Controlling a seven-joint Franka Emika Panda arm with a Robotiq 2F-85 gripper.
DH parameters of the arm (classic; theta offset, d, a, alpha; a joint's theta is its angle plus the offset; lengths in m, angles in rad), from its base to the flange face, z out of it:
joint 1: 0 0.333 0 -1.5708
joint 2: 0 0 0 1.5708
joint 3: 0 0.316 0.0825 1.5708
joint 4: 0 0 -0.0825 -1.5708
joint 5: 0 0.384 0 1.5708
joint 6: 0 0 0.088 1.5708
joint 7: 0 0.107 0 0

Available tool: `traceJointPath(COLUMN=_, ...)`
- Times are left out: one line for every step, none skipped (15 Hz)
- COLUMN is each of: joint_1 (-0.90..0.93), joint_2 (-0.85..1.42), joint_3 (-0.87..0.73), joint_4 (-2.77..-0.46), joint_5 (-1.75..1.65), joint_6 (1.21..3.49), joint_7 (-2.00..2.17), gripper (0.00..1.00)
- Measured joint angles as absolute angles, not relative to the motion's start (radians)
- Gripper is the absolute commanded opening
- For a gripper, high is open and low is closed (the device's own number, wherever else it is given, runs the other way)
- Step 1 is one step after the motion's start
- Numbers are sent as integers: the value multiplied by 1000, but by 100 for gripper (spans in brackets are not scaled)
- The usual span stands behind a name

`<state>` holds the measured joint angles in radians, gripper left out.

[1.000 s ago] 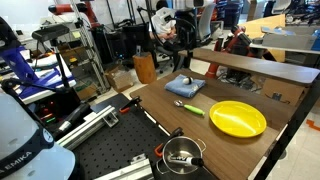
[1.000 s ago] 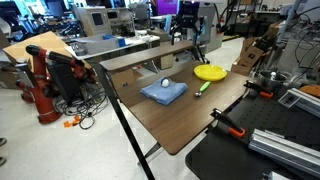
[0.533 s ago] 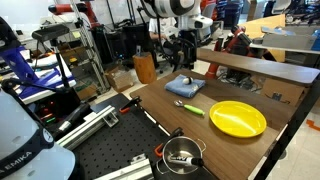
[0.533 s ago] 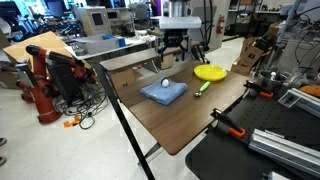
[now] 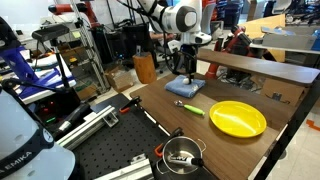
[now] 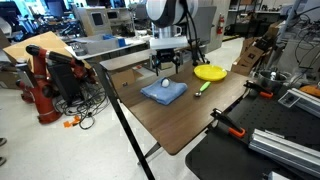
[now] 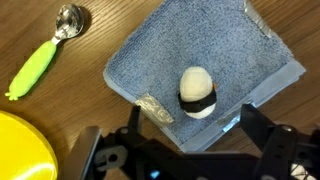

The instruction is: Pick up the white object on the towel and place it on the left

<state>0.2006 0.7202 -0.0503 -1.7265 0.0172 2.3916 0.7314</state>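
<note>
My gripper lowers its open fingers around the black band of the white object [image 6: 165,82] [image 7: 198,102] next and closes there, as that object lies below, between both fingers.
The white object [image 7: 197,88] is a small egg-like ball with a black band. It lies on the blue-grey towel [image 7: 205,50], near the towel's edge closest to the wrist camera. It also shows as a small white dot [image 6: 165,84] on the towel [image 6: 164,93] in an exterior view. My gripper [image 7: 195,132] is open. It hangs just above the towel with a finger on either side of the white object, not touching it. In both exterior views the gripper [image 5: 187,70] [image 6: 166,65] is over the towel [image 5: 187,88].
A green-handled spoon [image 7: 35,68] lies on the wooden table beside the towel. A round yellow plate [image 5: 238,119] [image 6: 210,72] sits past the spoon. A metal pot [image 5: 182,153] stands on the black mat. A raised wooden shelf [image 5: 265,68] runs behind the table.
The arm has come down; the open gripper now hangs right over the towel and the white object. Nothing on the table has moved.
</note>
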Motion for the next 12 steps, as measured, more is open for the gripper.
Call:
traceJointPath(joint_1=205, joint_2=738, joint_3=-52, joint_4=-1706, joint_5=17, joint_6=2379, joint_7=734, gripper=100)
traceJointPath(joint_1=209, joint_2=754, joint_3=-54, joint_4=-1688, joint_5=17, joint_6=2368, joint_7=737, gripper=100)
traceJointPath(joint_1=213, joint_2=767, joint_3=-55, joint_4=-1670, joint_5=17, joint_6=2353, joint_7=739, gripper=100)
traceJointPath(joint_1=217, joint_2=779, joint_3=-56, joint_4=-1654, joint_5=17, joint_6=2339, joint_7=741, gripper=100)
traceJointPath(joint_1=219, joint_2=790, joint_3=-57, joint_4=-1639, joint_5=17, joint_6=2327, joint_7=742, gripper=100)
traceJointPath(joint_1=221, joint_2=800, joint_3=-57, joint_4=-1624, joint_5=17, joint_6=2313, joint_7=744, gripper=97)
traceJointPath(joint_1=222, joint_2=810, joint_3=-57, joint_4=-1610, joint_5=17, joint_6=2300, joint_7=744, gripper=90)
traceJointPath(joint_1=222, joint_2=820, joint_3=-57, joint_4=-1597, joint_5=17, joint_6=2291, joint_7=744, gripper=73)
traceJointPath(joint_1=222, joint_2=831, joint_3=-58, joint_4=-1585, joint_5=17, joint_6=2282, joint_7=745, gripper=68)
traceJointPath(joint_1=222, joint_2=840, joint_3=-59, joint_4=-1571, joint_5=17, joint_6=2271, joint_7=745, gripper=61)
traceJointPath(joint_1=222, joint_2=851, joint_3=-61, joint_4=-1559, joint_5=17, joint_6=2262, joint_7=745, gripper=52)
traceJointPath(joint_1=223, joint_2=861, joint_3=-64, joint_4=-1546, joint_5=17, joint_6=2256, joint_7=746, gripper=45)
